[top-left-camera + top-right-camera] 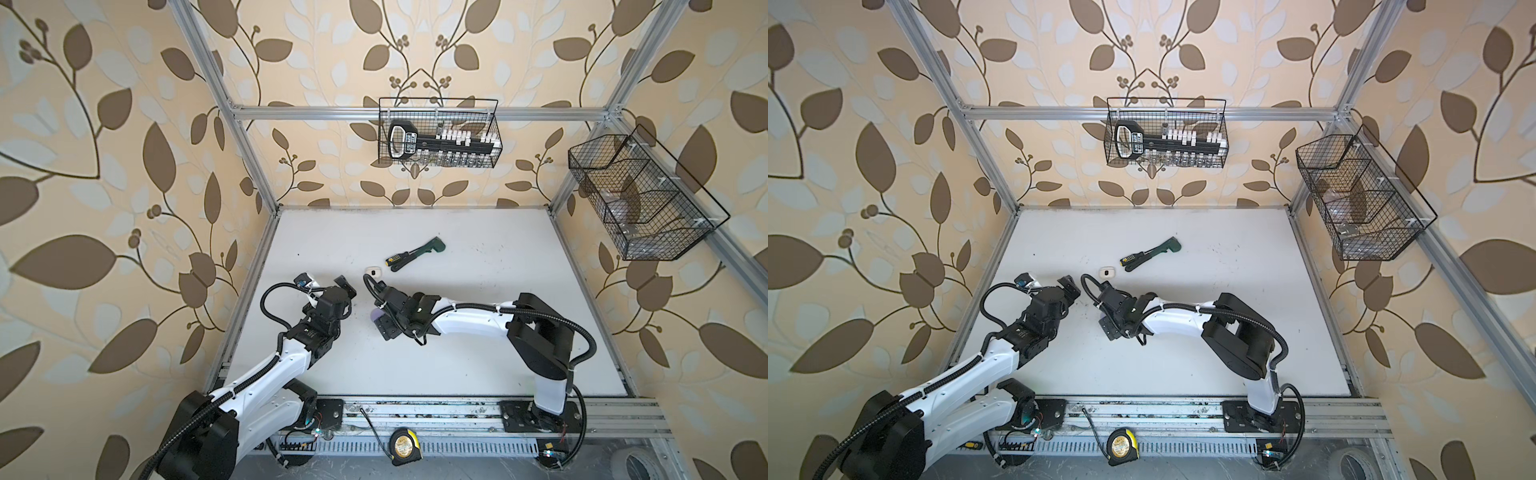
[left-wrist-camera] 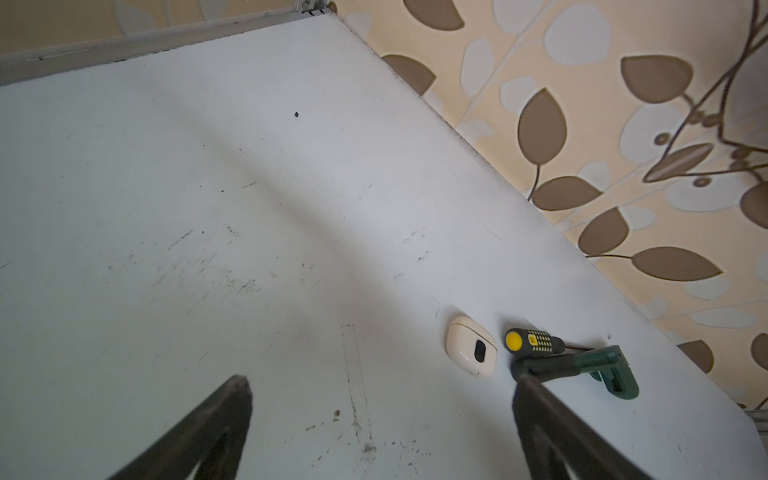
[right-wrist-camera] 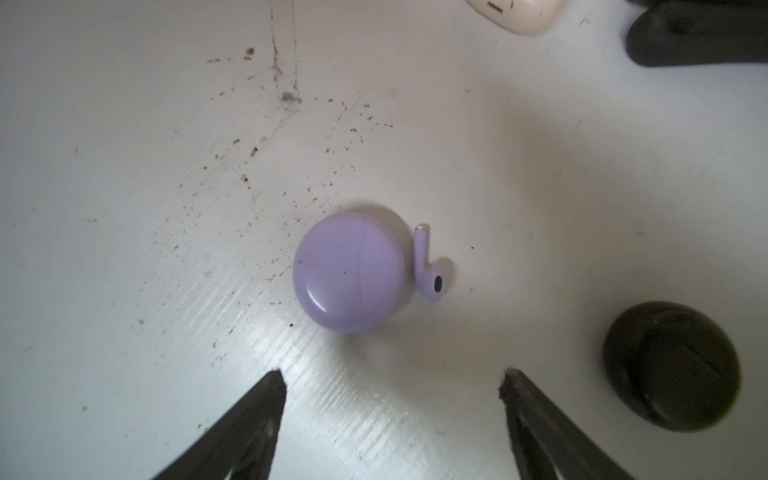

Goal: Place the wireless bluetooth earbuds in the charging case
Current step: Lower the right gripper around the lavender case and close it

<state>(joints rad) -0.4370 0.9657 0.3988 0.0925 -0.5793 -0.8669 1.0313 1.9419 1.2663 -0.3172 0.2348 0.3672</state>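
I need to lower my right gripper astride the lilac case next, with one finger going between it and the earbud, because the earbud lies close along the case's side.
A closed lilac charging case lies on the white table, with one lilac earbud flat beside it, touching or almost touching its side. My right gripper hovers open over them, nothing between its fingers. In a top view only a sliver of the lilac case shows under that wrist. A closed black case sits off to one side. A cream case with a dark oval on top lies beyond my open, empty left gripper. Both top views show the cream case. No other earbuds show.
A black-and-yellow screwdriver and a green-headed tool lie just behind the cream case. Wire baskets hang on the back and right walls. A tape measure rests on the front rail. The left gripper stands near the right wrist.
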